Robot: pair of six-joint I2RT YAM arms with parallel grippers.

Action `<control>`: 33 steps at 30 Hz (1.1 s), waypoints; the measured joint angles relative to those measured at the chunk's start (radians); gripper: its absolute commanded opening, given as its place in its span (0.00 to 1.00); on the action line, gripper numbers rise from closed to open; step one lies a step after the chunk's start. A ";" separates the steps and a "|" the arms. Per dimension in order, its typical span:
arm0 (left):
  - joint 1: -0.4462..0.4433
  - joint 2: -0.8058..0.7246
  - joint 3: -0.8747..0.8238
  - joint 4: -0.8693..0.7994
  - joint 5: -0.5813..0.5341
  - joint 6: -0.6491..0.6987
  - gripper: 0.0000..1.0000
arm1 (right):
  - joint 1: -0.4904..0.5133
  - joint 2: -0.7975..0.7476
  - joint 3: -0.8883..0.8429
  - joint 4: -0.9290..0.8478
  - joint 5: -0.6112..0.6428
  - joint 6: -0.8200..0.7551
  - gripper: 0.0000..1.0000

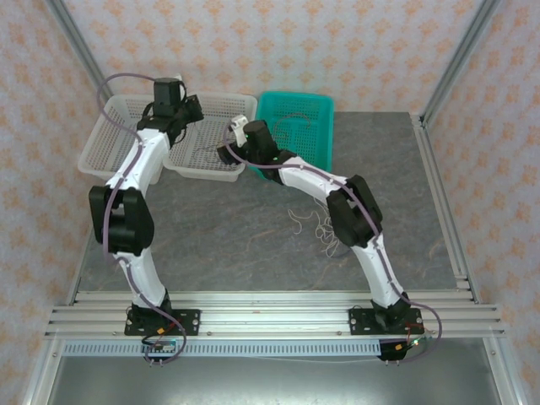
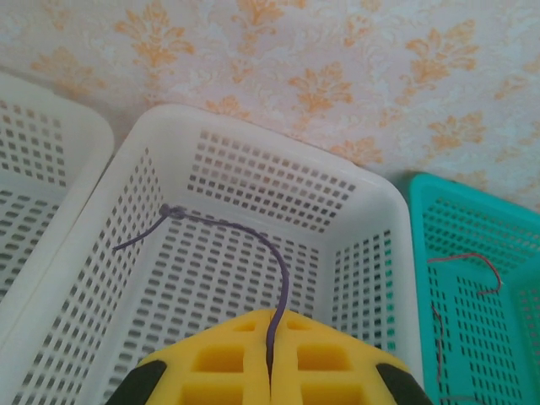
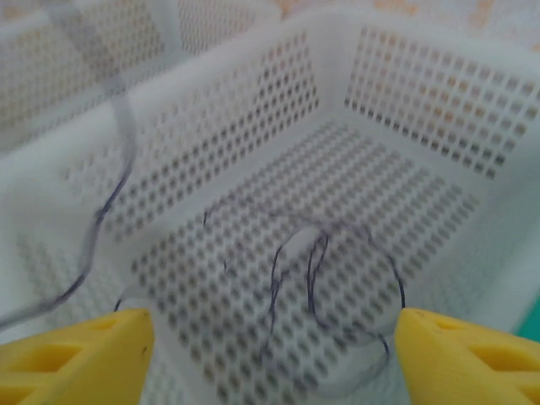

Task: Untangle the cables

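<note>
The middle white basket's bottom holds dark blue cables, so my left gripper needs to ease over it next, slightly toward the teal basket [image 2: 439,211], and release the thin purple cable.
My left gripper [image 2: 272,315] is shut on a thin purple cable [image 2: 283,270], which rises from between the yellow fingers and arcs left over the middle white basket [image 2: 371,202]. In the top view this gripper [image 1: 191,108] hangs above the two white baskets. My right gripper [image 3: 272,327] stands open, its yellow fingers [image 3: 80,359] far apart and nothing between them. It is up above the middle white basket [image 3: 405,93], where dark blue cables [image 3: 314,270] lie loose on the floor. A blurred cable [image 3: 108,207] hangs at the left. A red cable [image 2: 483,268] lies in the teal basket [image 2: 439,211].
Three baskets stand in a row at the back: the left white basket [image 1: 105,139], the middle white basket [image 1: 211,169] and the teal basket [image 1: 314,105]. Thin pale cables [image 1: 319,228] lie tangled on the grey table beside the right arm. Metal frame posts edge the table.
</note>
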 measured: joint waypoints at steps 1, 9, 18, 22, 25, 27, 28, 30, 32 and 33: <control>0.000 0.036 0.044 -0.002 0.000 0.000 0.00 | 0.000 -0.045 -0.057 -0.008 -0.001 -0.006 0.81; 0.000 0.255 0.264 -0.019 0.001 -0.018 0.17 | 0.002 -0.471 -0.320 -0.029 0.032 -0.001 0.86; 0.000 0.249 0.249 -0.070 0.006 -0.011 0.79 | -0.003 -0.686 -0.357 -0.137 0.211 0.053 0.90; -0.001 0.105 0.113 -0.072 0.017 -0.003 0.94 | -0.006 -0.642 -0.324 -0.242 0.216 0.123 0.93; -0.003 -0.106 -0.064 -0.051 0.031 -0.026 0.96 | -0.006 -0.661 -0.351 -0.296 0.236 0.184 0.96; -0.012 -0.252 -0.155 -0.035 0.037 -0.042 0.97 | -0.014 -0.700 -0.389 -0.352 0.264 0.234 0.96; -0.027 -0.334 -0.196 -0.028 0.038 -0.047 0.99 | -0.030 -0.731 -0.416 -0.388 0.270 0.272 0.96; -0.085 -0.486 -0.264 -0.022 0.033 -0.051 0.99 | -0.084 -0.799 -0.481 -0.438 0.265 0.339 0.94; -0.200 -0.634 -0.343 -0.009 0.026 -0.052 0.99 | -0.191 -0.895 -0.588 -0.474 0.243 0.426 0.94; -0.258 -0.689 -0.385 -0.002 0.021 -0.055 1.00 | -0.246 -0.937 -0.642 -0.487 0.232 0.467 0.93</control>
